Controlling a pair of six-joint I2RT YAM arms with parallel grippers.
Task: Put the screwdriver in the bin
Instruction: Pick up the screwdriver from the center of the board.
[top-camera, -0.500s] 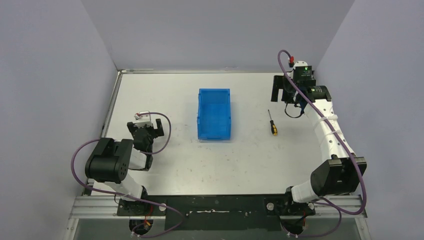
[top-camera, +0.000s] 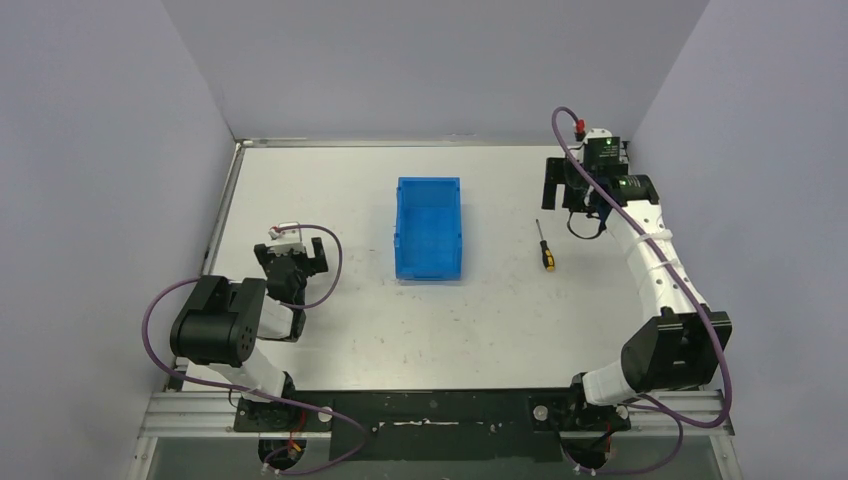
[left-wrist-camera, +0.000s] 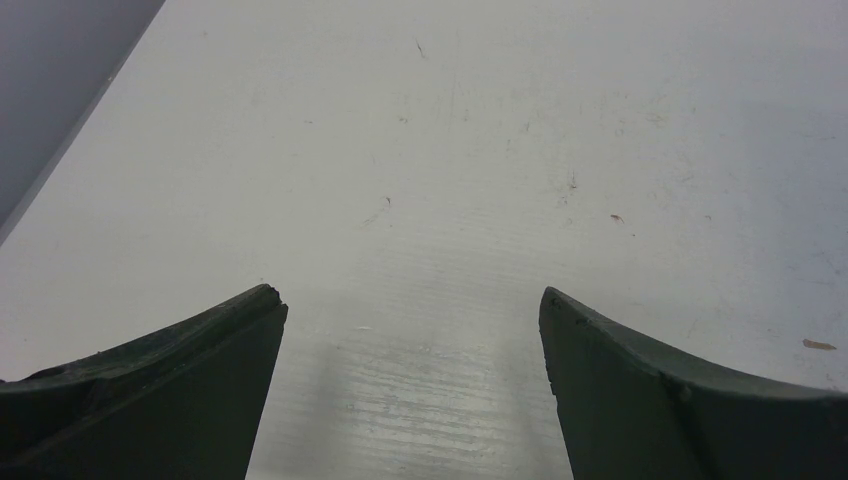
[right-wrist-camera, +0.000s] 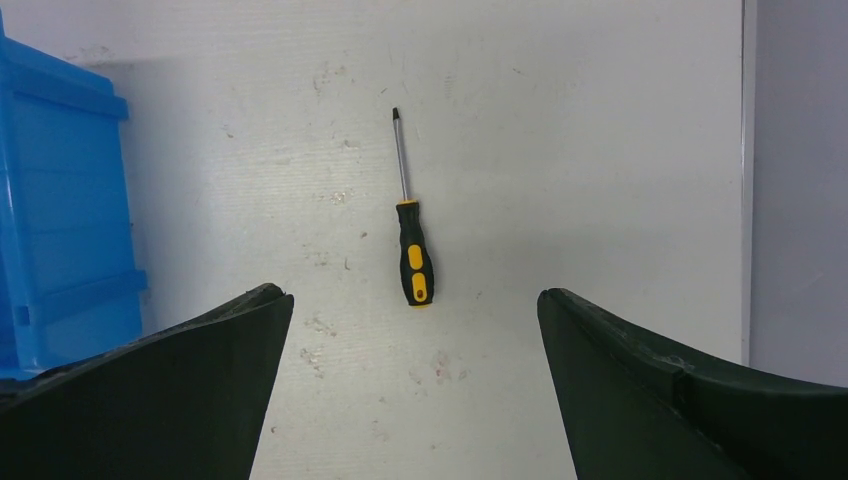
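Note:
The screwdriver is lined up between the robot's open fingers, so the right gripper will go down to the screwdriver's black and yellow handle (top-camera: 547, 257) (right-wrist-camera: 415, 254).
The screwdriver (top-camera: 545, 247) lies flat on the white table to the right of the blue bin (top-camera: 428, 228), its orange-yellow and black handle toward the near side. In the right wrist view the screwdriver (right-wrist-camera: 412, 250) lies ahead between the finger lines, with the bin's wall (right-wrist-camera: 60, 200) at the left edge. My right gripper (top-camera: 563, 188) is open and empty, held above the table just behind and to the right of the screwdriver; it also shows in its own view (right-wrist-camera: 411, 292). My left gripper (top-camera: 291, 252) is open and empty, left of the bin, over bare table (left-wrist-camera: 410, 292).
Grey walls close the table in on the left, back and right. The right table edge and wall (right-wrist-camera: 790, 180) run close to the screwdriver. The bin holds nothing that I can see.
The right wrist has shifted slightly, with its cable loop moving a little. The screwdriver, the bin and the left arm have not moved.

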